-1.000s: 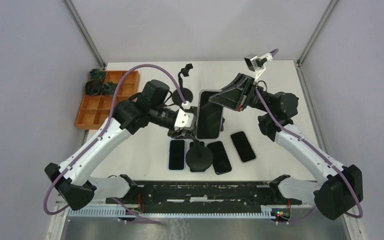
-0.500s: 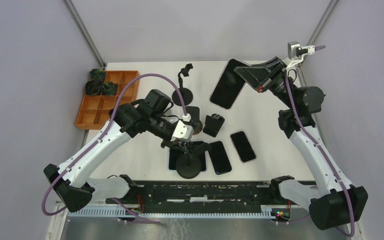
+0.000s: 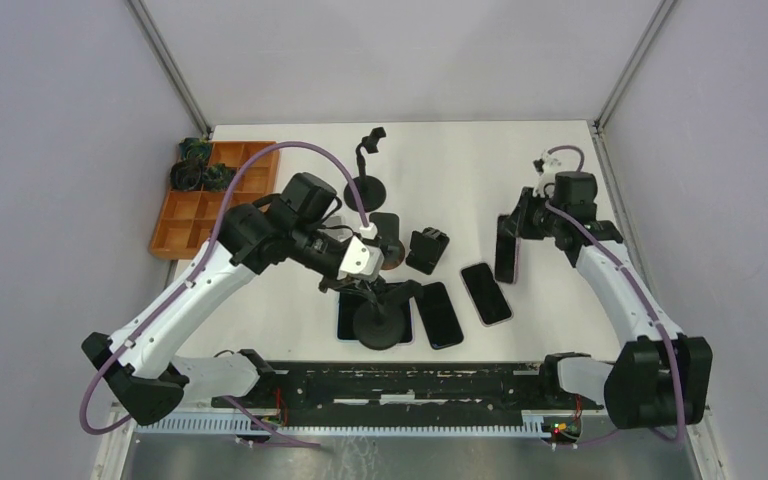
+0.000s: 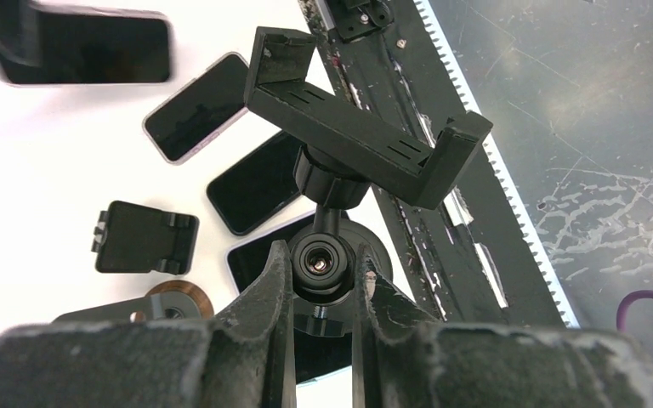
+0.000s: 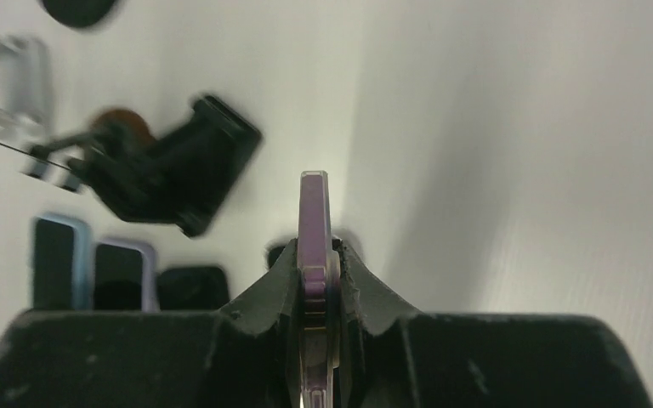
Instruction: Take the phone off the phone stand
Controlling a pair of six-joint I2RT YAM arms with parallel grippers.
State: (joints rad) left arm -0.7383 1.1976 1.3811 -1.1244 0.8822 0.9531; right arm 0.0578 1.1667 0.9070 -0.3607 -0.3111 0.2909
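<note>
My right gripper lowers and draws back next, laying the phone on the tabletop beside the nearest flat phone to release it, since that spot is bare.
The black phone stand is held in the air above the phones near the table's front, and its clamp is empty. My left gripper is shut on the stand's neck joint, with a finger on each side of it. My right gripper is shut on the phone, a dark phone with a purple edge. It holds the phone on edge, low over the table's right side and well apart from the stand. In the right wrist view the gripper pinches the phone's front and back.
Several other phones lie flat near the stand. A small black holder and a second stand sit behind them. An orange tray is at the back left. A black rail runs along the front edge.
My right gripper carried the phone, which it already held, across and down to the table's right. My left gripper drew the stand slightly forward.
</note>
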